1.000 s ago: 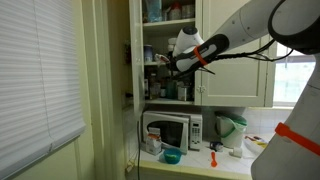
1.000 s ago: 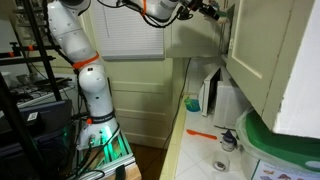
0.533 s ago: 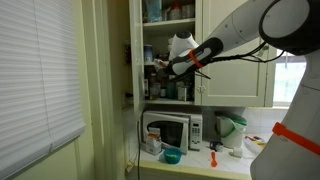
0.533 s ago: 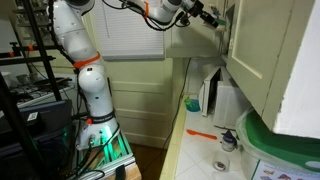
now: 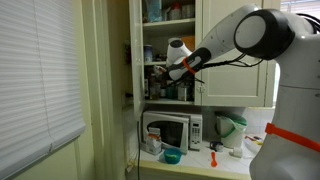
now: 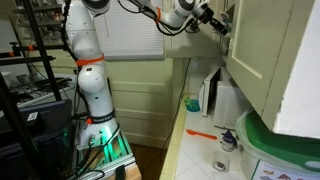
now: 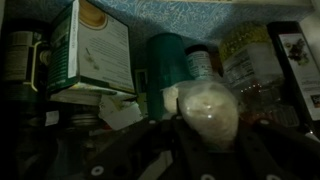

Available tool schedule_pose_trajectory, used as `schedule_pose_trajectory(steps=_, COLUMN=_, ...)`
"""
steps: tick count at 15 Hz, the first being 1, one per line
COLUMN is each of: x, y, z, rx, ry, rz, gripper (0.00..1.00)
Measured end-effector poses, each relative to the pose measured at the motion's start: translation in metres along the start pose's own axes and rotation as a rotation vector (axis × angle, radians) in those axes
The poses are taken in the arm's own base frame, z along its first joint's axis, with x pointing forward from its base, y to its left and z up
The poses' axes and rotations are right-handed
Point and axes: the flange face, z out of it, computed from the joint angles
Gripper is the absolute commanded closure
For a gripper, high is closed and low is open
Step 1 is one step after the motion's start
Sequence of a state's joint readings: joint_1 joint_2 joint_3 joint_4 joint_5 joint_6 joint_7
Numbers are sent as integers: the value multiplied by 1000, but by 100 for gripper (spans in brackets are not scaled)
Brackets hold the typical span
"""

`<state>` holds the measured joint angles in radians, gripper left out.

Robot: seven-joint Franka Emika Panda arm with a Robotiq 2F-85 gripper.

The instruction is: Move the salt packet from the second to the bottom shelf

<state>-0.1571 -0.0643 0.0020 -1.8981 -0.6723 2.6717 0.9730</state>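
Observation:
The robot's gripper will next bring the salt packet (image 7: 208, 110) down in front of the green canister (image 7: 165, 62) and let go of it there, since the green box and jars crowd both sides.
My gripper (image 7: 205, 138) is shut on the salt packet (image 7: 208, 110), a clear bag of white grains that stands between the dark fingers. In the wrist view it faces a green box (image 7: 95, 50), a green canister (image 7: 165, 62) and dark jars (image 7: 245, 55) close ahead. In an exterior view the gripper (image 5: 163, 71) reaches into the open cream cupboard, just above the dark bottles (image 5: 165, 90) on the bottom shelf (image 5: 172, 102). It also shows at the cupboard door in an exterior view (image 6: 214, 21). The packet shows at the gripper's tip in an exterior view.
A microwave (image 5: 172, 130), a green and white bin (image 5: 232, 130), a blue bowl (image 5: 171, 156) and an orange utensil (image 5: 212, 157) sit on the counter under the cupboard. The open cupboard door (image 6: 250, 50) stands beside the arm. Window blinds (image 5: 35, 80) hang nearby.
The arm has pushed further into the cupboard, and the wrist has moved towards the bottles. The gripper stays shut on the packet.

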Motion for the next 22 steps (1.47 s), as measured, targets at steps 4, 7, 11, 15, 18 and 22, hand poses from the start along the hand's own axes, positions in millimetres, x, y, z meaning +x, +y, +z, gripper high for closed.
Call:
schedule_pose_trajectory(steps=4, x=-6, y=-7, z=32, rx=-67, ry=-11, rz=7, gripper=94)
schedule_pose_trajectory(steps=7, x=-11, y=-12, z=48, rx=-105, ry=-15, rz=42, gripper=94)
schedule_pose_trajectory(steps=11, x=-17, y=-21, z=60, rx=-131, ry=-31, rz=87, gripper=94)
schedule_pose_trajectory(steps=15, x=-21, y=-29, z=72, rx=-144, ry=-37, rz=132, gripper=94)
schedule_pose_trajectory(steps=18, x=-25, y=-32, z=84, rx=-169, ry=-44, rz=180, gripper=94)
schedule_pose_trajectory(steps=22, x=-28, y=-36, z=100, rx=-203, ry=-46, rz=241, gripper=94)
